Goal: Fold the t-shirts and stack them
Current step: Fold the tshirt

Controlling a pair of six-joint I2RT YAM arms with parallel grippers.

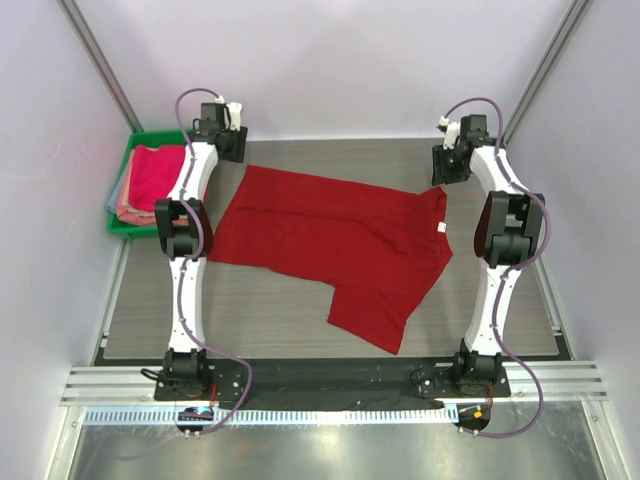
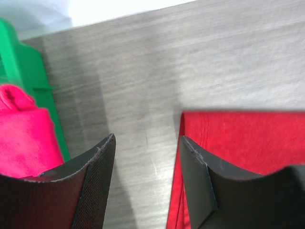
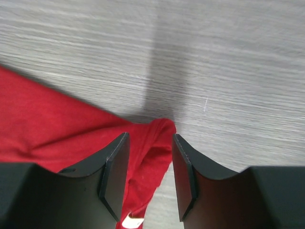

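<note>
My left gripper moves down toward the right in the top view, onto the shirt's far corner by the tray (image 2: pixel 188 118) next. Mostly bare table shows between the gripper's fingers, with only a narrow strip of the shirt's edge.
A deep red t-shirt (image 1: pixel 340 240) with a small white label (image 1: pixel 441 229) lies spread across the middle of the table. My left gripper (image 1: pixel 232 145) is open at the shirt's far left corner; in the left wrist view (image 2: pixel 147 143) bare table shows between the fingers and the red cloth (image 2: pixel 238 138) lies under the right finger. My right gripper (image 1: pixel 443 165) is open at the far right corner; in the right wrist view (image 3: pixel 150 140) a bunched red fold (image 3: pixel 152 138) sits between the open jaws, label (image 3: pixel 131 223) below. Other folded shirts, pink (image 1: pixel 158 172) among them, lie in the tray.
A green plastic tray (image 1: pixel 135 150) stands at the far left against the wall, holding the pink and salmon cloth (image 2: pixel 24 138). Grey wood-grain table (image 1: pixel 300 310) lies around the shirt. Enclosure walls stand on three sides.
</note>
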